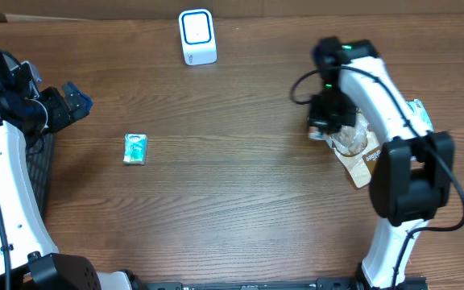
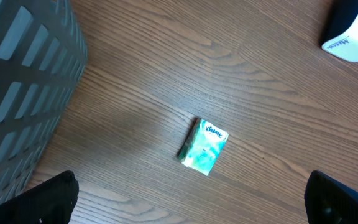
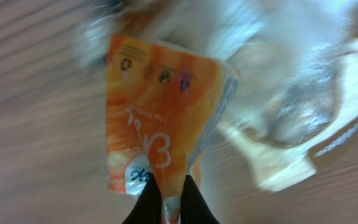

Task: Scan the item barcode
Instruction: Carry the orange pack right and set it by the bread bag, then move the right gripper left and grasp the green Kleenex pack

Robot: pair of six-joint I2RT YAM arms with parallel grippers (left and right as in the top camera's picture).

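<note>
The packet (image 3: 160, 112) moves right in the overhead view and down with my right gripper next, then is released onto the pile of wrapped items below.
An orange foil packet (image 3: 160, 112) with white print hangs above the wood in the right wrist view, and my right gripper (image 3: 169, 202) is shut on its lower edge. From overhead, the right gripper (image 1: 329, 121) is at the right of the table, over a pile of wrapped items (image 1: 361, 149), with the packet hidden under the arm. The white and blue barcode scanner (image 1: 196, 36) stands at the back centre, well to the left of that gripper. My left gripper (image 1: 64, 101) is wide open at the far left, holding nothing.
A green Kleenex tissue pack (image 2: 204, 146) lies flat on the table (image 1: 232, 201), also seen left of centre (image 1: 135, 149) from overhead. A grey slatted basket (image 2: 17, 93) sits at the left edge beside the left arm. The scanner's corner (image 2: 353, 31) shows in the left wrist view.
</note>
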